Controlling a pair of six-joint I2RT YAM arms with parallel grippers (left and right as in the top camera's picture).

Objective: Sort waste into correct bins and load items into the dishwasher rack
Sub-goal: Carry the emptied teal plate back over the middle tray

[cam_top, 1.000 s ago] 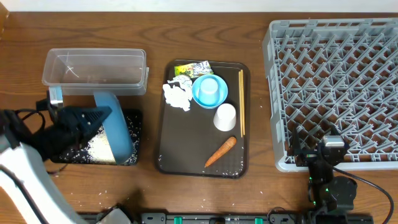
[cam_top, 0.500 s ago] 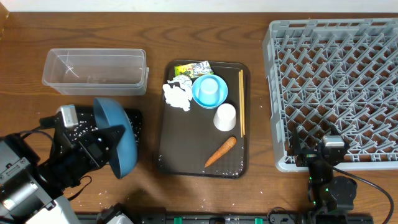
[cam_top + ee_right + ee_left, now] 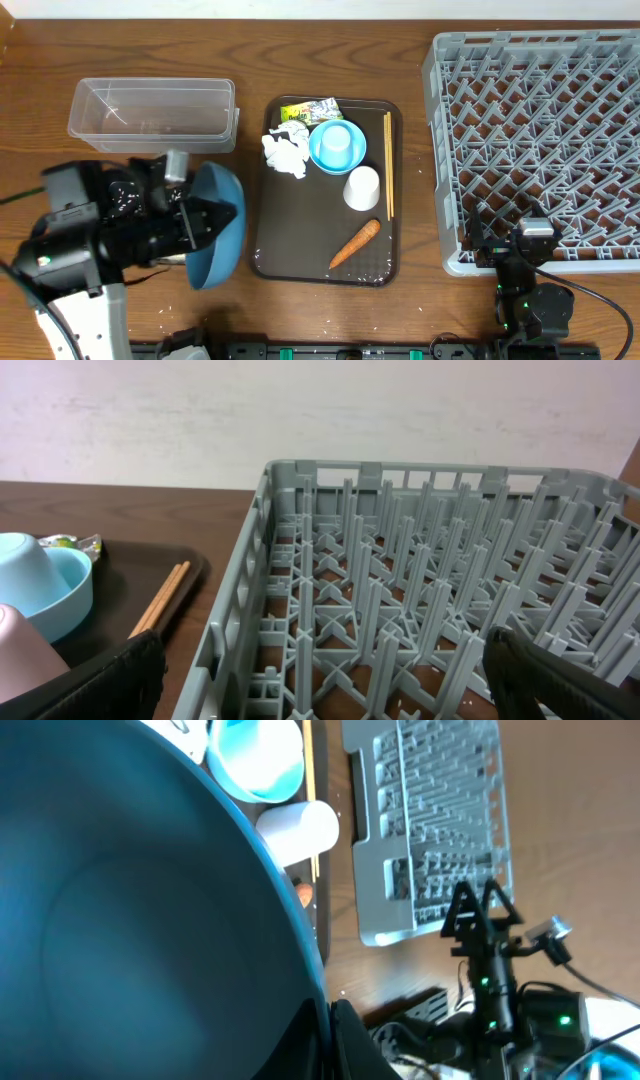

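My left gripper is holding the bowl. I will move it right in the overhead view, level the bowl and lower it, then release it on the tray's empty near part beside the carrot.
My left gripper (image 3: pixel 196 226) is shut on the rim of the large dark blue bowl (image 3: pixel 220 238), held tilted on edge between the clear tub (image 3: pixel 150 112) and the brown tray (image 3: pixel 390 262). The bowl fills the left wrist view (image 3: pixel 120 920), with the jaws (image 3: pixel 330 1042) pinched on its rim. The tray holds a tissue (image 3: pixel 285 153), a snack wrapper (image 3: pixel 308 110), a light blue cup in the small light blue bowl (image 3: pixel 337 147), a white cup (image 3: pixel 362 187), chopsticks (image 3: pixel 388 165) and a carrot (image 3: pixel 355 243). My right gripper (image 3: pixel 325 675) is open at the grey rack's (image 3: pixel 540 130) front edge. My left arm hides the black tray.
The rack (image 3: pixel 400 580) fills the table's right side and holds nothing. The right arm base (image 3: pixel 530 300) sits at the front right. In the left wrist view the white cup (image 3: pixel 295 828), small bowl (image 3: pixel 260 755) and rack (image 3: pixel 430 820) show beyond the bowl.
My left arm has carried the dark blue bowl from above the black tray and its rice to the right, toward the brown tray. The right arm has not moved.
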